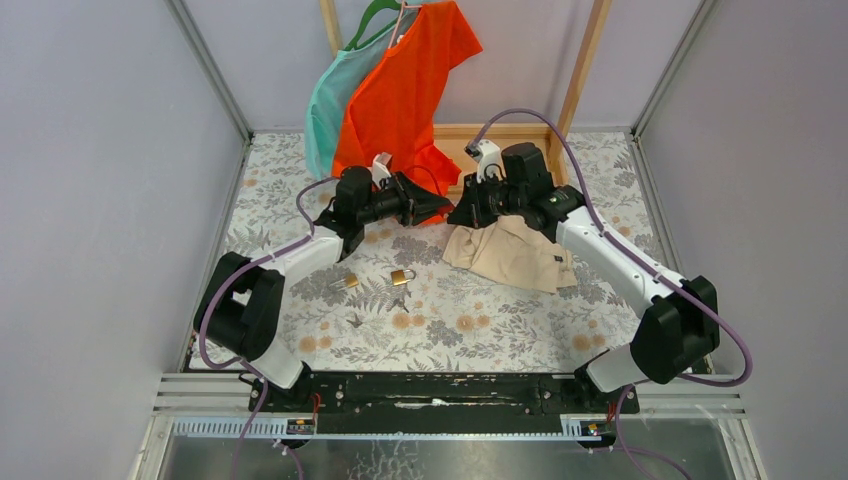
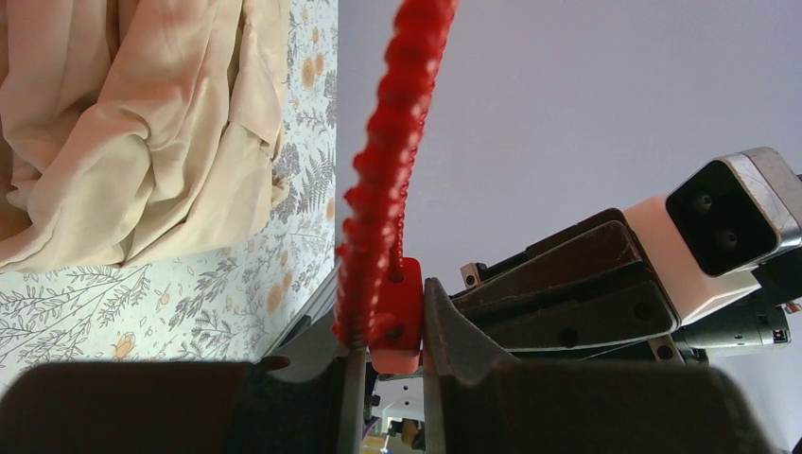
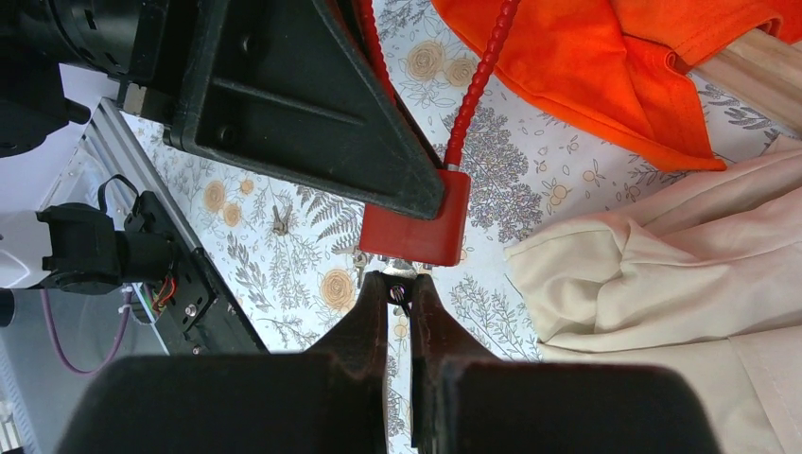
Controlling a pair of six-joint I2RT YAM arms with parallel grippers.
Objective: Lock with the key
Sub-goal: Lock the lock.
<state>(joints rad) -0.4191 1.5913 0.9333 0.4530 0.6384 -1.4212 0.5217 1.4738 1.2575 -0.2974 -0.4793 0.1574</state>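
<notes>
The tabletop [image 1: 453, 285] beside the brass padlock is bare, so my left gripper should move back and down to it to release the red lock.
A red cable lock has a red block body [image 3: 413, 227] and a ribbed red cable [image 3: 478, 85]. My left gripper [image 2: 388, 364] is shut on the lock body [image 2: 397, 317], and the cable [image 2: 388, 161] runs up from it. My right gripper [image 3: 400, 291] is shut on a small silver key [image 3: 399, 269] whose tip meets the bottom face of the lock body. In the top view the left gripper [image 1: 425, 208] and the right gripper [image 1: 462, 213] meet tip to tip at the back centre, above the table. The lock is barely visible there.
A brass padlock [image 1: 402, 274], a smaller padlock [image 1: 349, 282] and loose keys [image 1: 400, 300] lie on the floral table. A beige cloth [image 1: 512, 255] lies under the right arm. An orange shirt [image 1: 405, 85] and a teal garment [image 1: 335, 100] hang on a wooden rack [image 1: 585, 60].
</notes>
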